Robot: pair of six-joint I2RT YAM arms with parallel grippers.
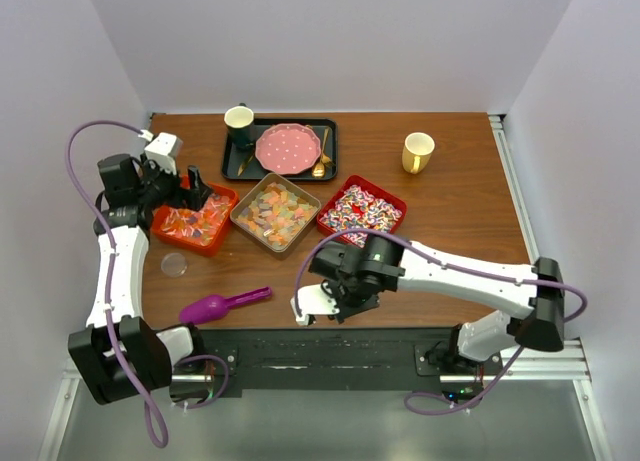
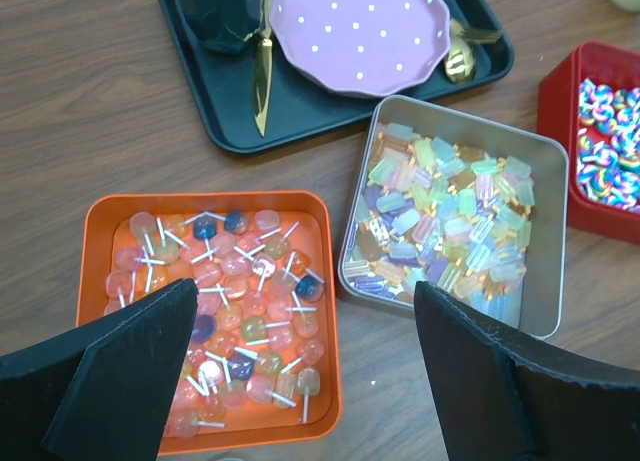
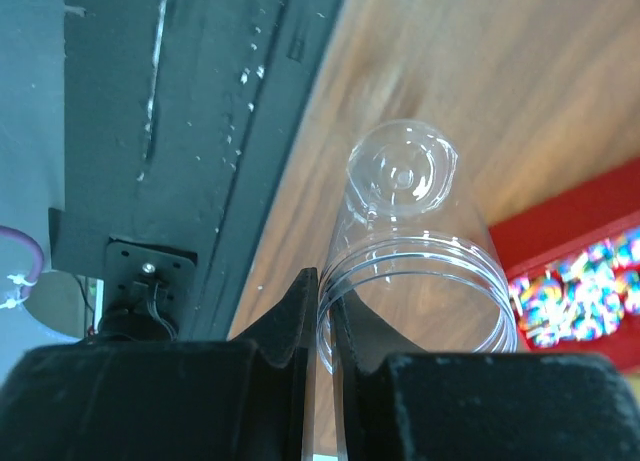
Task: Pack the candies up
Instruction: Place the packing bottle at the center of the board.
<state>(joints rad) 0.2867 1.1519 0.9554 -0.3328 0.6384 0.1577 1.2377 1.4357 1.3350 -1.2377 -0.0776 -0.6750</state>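
Note:
I will use my right gripper next to set the jar (image 3: 420,231) base down on the bare tabletop below, by the red tray, because that spot is empty. Then I will let go of the side of the jar's rim.
The candies lie in three containers. Lollipops (image 2: 225,281) fill the orange tray (image 2: 330,311), pastel gummies (image 2: 440,221) the silver tin (image 2: 548,251), and swirled pieces (image 2: 605,146) the red tray (image 2: 555,111). My left gripper (image 2: 305,291) hangs open above the orange tray's right edge, with nothing between its fingers (image 2: 130,366). Near the table's front edge, my right gripper (image 3: 322,301) is shut on the rim wall of a clear plastic jar (image 3: 420,231), one finger inside and one outside. The jar holds nothing.
A purple scoop (image 1: 222,305) lies at the front left, with a small clear lid (image 1: 174,265) beside it. At the back, a black tray (image 1: 232,161) carries a pink dotted plate (image 1: 288,147), a dark mug (image 1: 239,124) and gold cutlery. A yellow mug (image 1: 418,152) stands back right.

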